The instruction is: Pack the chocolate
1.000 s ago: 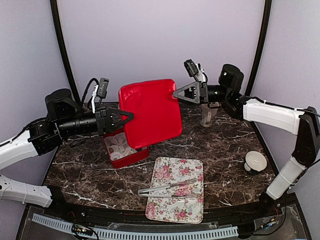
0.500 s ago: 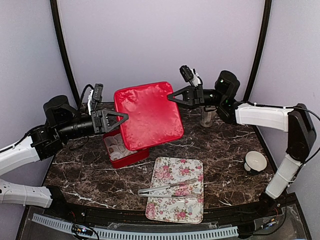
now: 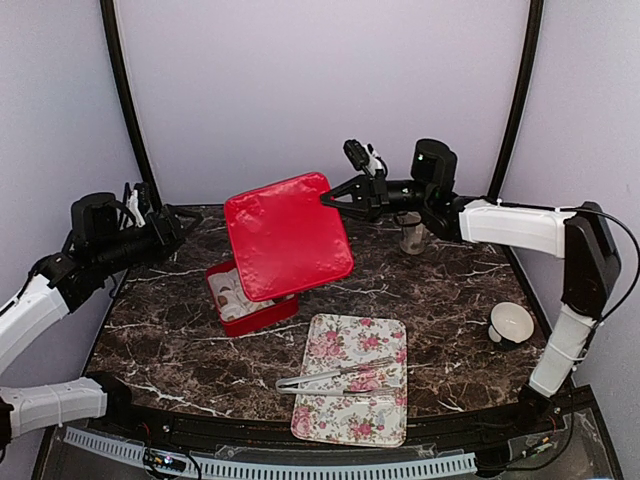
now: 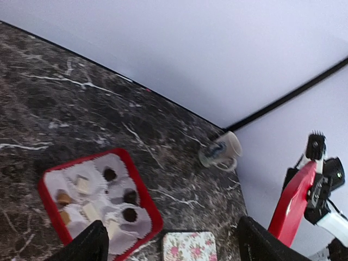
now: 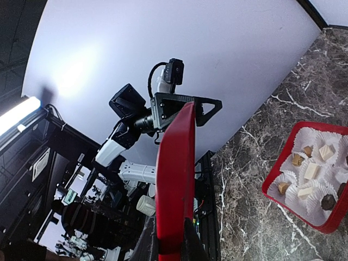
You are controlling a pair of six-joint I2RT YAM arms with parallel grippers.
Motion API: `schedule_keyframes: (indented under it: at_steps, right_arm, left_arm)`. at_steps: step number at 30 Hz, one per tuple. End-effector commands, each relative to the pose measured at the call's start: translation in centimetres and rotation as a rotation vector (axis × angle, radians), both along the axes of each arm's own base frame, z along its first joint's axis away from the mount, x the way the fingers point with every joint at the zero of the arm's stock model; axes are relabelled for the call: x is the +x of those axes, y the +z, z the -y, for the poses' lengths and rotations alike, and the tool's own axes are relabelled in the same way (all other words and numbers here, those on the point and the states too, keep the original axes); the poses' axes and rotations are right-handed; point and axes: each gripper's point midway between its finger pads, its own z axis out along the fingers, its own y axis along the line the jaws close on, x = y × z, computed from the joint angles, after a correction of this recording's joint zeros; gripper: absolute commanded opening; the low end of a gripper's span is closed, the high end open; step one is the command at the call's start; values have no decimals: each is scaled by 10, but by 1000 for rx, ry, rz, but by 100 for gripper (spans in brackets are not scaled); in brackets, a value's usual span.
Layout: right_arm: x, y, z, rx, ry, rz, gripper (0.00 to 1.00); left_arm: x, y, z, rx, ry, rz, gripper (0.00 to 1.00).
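Observation:
The open red box (image 3: pixel 262 315) (image 5: pixel 315 174) is below my right gripper, to its left in the top view. I will bring my right gripper down over the box next and let go of the lid.
Several chocolate pieces (image 4: pixel 129 214), dark round and tan square, sit in white paper cups inside the open red box (image 4: pixel 142 196). In the top view the box (image 3: pixel 262 315) is half hidden under the red lid (image 3: pixel 285 235), which hangs tilted above it. My right gripper (image 3: pixel 327 198) is shut on the lid's far right corner; in the right wrist view the lid (image 5: pixel 175 174) shows edge-on between the jaws of that gripper (image 5: pixel 171 242). My left gripper (image 3: pixel 172 225) is open and empty, off to the left of the lid; the left wrist view shows that gripper (image 4: pixel 174 244) wide apart.
A floral tray (image 3: pixel 375 335) with metal tongs (image 3: pixel 340 377) lies in front of the box. A mug (image 3: pixel 411 233) stands at the back, behind the right arm. A small white cup (image 3: pixel 511 322) sits at the right. The curved frame posts (image 3: pixel 130 120) border the table.
My left gripper has opened, let go of the lid's left corner and drawn back to the left. The right gripper has shut on the lid's right corner and carried it leftward.

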Motion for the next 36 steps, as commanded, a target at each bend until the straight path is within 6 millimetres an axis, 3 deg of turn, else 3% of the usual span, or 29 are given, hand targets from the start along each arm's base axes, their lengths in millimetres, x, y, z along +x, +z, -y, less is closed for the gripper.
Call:
schedule_keyframes:
  at_steps: [1,6,11,17,23,30,33,36]
  right_arm:
    - [28,-13,-3,-44,-74,-23,0]
    - [48,-34,-8,-107,-104,-69,0]
    - [61,-52,-18,-135,-95,-112,0]
    - [69,-68,-25,-143,-75,-151,0]
    - [75,-75,-27,-144,-79,-175,0]
    - [83,-83,-25,-160,-85,-193,0]
    - [89,-89,-23,-176,-104,-210,0]
    - [96,-95,-26,-184,-130,-231,0]
  left_arm:
    - [5,-57,-51,65,132,-183,84]
    - [26,-111,-68,68,140,-318,86]
    - [57,-144,-62,111,88,-384,88]
    - [94,-173,-37,77,-64,-435,81]
    - [115,-184,-12,-33,-184,-402,75]
    - [133,-181,30,-89,-325,-359,72]
    - [142,-173,30,-114,-295,-337,71]
    - [150,-158,9,-103,-189,-308,74]
